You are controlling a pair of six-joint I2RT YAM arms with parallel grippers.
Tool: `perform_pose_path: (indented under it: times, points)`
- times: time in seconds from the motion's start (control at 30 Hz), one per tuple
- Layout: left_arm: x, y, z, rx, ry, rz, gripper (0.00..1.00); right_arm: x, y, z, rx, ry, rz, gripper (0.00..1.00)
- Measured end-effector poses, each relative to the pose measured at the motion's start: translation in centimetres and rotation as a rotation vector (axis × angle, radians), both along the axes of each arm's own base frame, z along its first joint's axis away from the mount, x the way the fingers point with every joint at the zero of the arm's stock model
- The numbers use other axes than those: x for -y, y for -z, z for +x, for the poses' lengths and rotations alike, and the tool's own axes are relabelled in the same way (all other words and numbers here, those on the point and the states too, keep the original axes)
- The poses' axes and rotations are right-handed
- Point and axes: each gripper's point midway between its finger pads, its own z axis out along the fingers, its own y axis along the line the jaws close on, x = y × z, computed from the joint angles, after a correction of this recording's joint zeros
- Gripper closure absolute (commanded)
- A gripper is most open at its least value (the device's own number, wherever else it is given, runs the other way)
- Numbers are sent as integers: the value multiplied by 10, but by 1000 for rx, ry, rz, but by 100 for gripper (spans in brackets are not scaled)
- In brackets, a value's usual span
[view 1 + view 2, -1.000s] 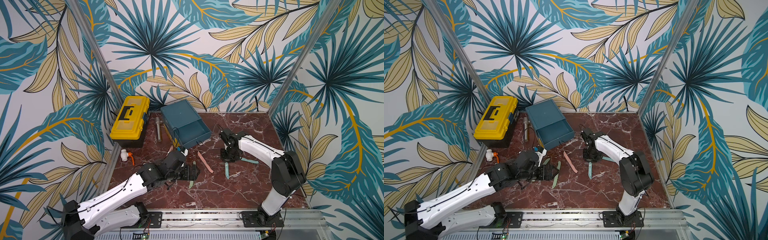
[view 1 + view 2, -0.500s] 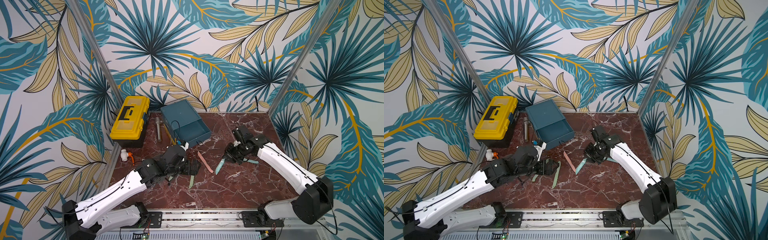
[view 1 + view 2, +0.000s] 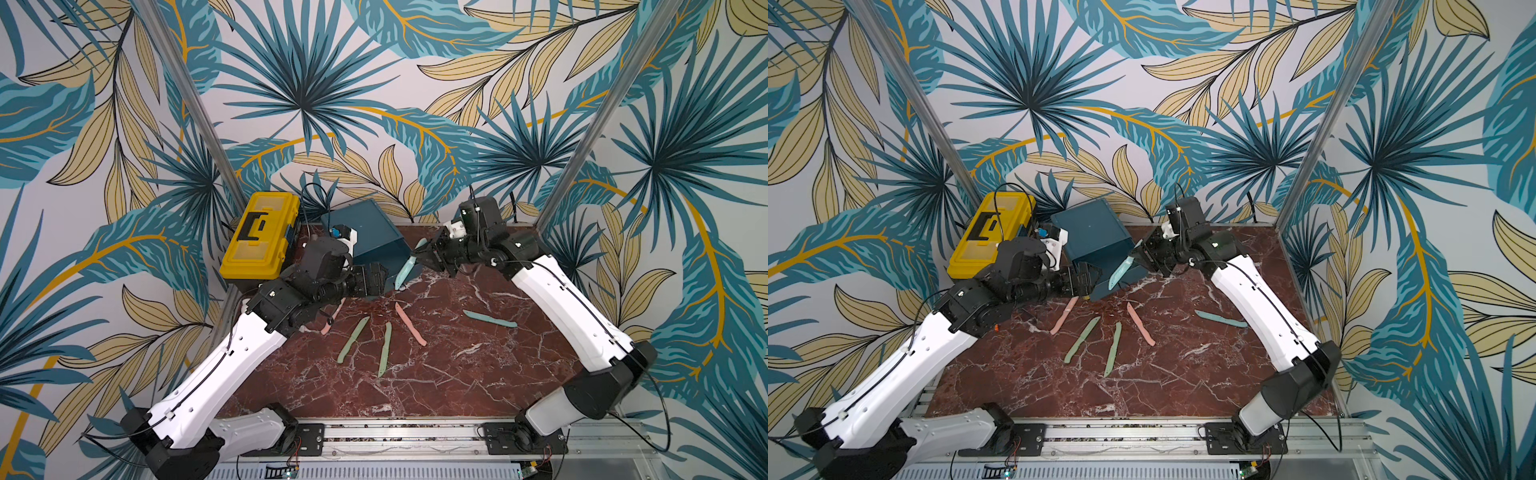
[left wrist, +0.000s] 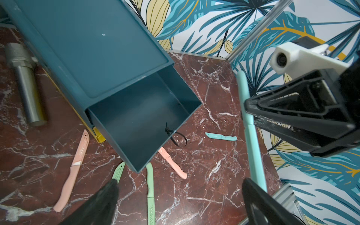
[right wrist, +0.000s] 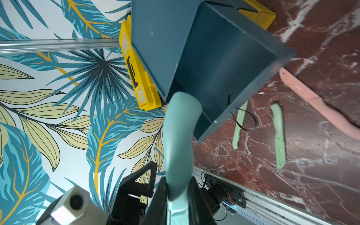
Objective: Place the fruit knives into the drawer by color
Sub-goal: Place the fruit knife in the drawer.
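My right gripper moves across toward the yellow toolbox next, lowers the teal-blue knife into the empty open drawer [image 3: 391,257] [image 5: 223,63] and releases, since the drawer lies below, that way.
The drawer chest [image 3: 361,232] stands at the back left, its dark teal top drawer [image 4: 144,120] pulled out and empty. My right gripper [image 3: 419,253] is shut on a teal-blue knife [image 3: 405,270] that hangs tilted just right of the drawer's front corner; the wrist view shows the knife [image 5: 179,140] pinched between the fingers [image 5: 196,194]. My left gripper [image 3: 372,280] is open and empty at the drawer front. On the table lie two pink knives [image 3: 410,324] [image 3: 330,320], two green knives [image 3: 353,338] [image 3: 385,349] and one teal-blue knife [image 3: 490,319].
A yellow toolbox [image 3: 262,241] sits left of the chest. A grey metal cylinder [image 4: 23,81] lies between them. A thin black loop pull [image 4: 178,138] hangs from the open drawer's front. Patterned walls close in the table at the back and sides.
My right gripper has lifted a teal-blue knife off the table and carried it back and left to the open drawer. My left gripper has moved back and up to the drawer front.
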Motion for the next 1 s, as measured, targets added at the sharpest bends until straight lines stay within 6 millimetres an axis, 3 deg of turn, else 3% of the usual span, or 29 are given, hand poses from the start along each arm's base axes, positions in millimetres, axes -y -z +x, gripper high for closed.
perform_pose_path:
  times: [0.13, 0.17, 0.23, 0.33, 0.43, 0.6, 0.77, 0.87, 0.93, 1.0]
  points:
    - [3, 6, 2, -22, 12, 7, 0, -23, 36, 30, -65, -22, -2, 100]
    - [3, 7, 1, -24, 13, 5, 0, -27, 47, 35, -85, -28, -5, 95]
    - [3, 8, 0, -24, 13, -3, 0, -34, 66, 43, -119, -39, -13, 72]
    - [1, 17, -5, -42, 11, -9, 0, -42, 85, 54, -135, -54, -20, 56]
    - [0, 24, -10, -63, 10, -15, 0, -46, 86, 61, -106, -64, -16, 51]
    - [4, 38, -17, -101, 27, -20, 0, -44, 65, 69, -19, -79, 3, 49]
    - [29, 47, -33, -120, 110, -1, 0, -13, 46, 61, 68, -97, -76, 49]
    - [49, 56, -39, -139, 157, 8, 0, 26, 35, 45, 120, -84, -183, 46]
    - [63, 65, -40, -156, 185, 13, 0, 63, 32, 28, 136, -55, -264, 42]
    - [75, 73, -41, -171, 205, 15, 0, 99, 37, 9, 127, -13, -338, 32]
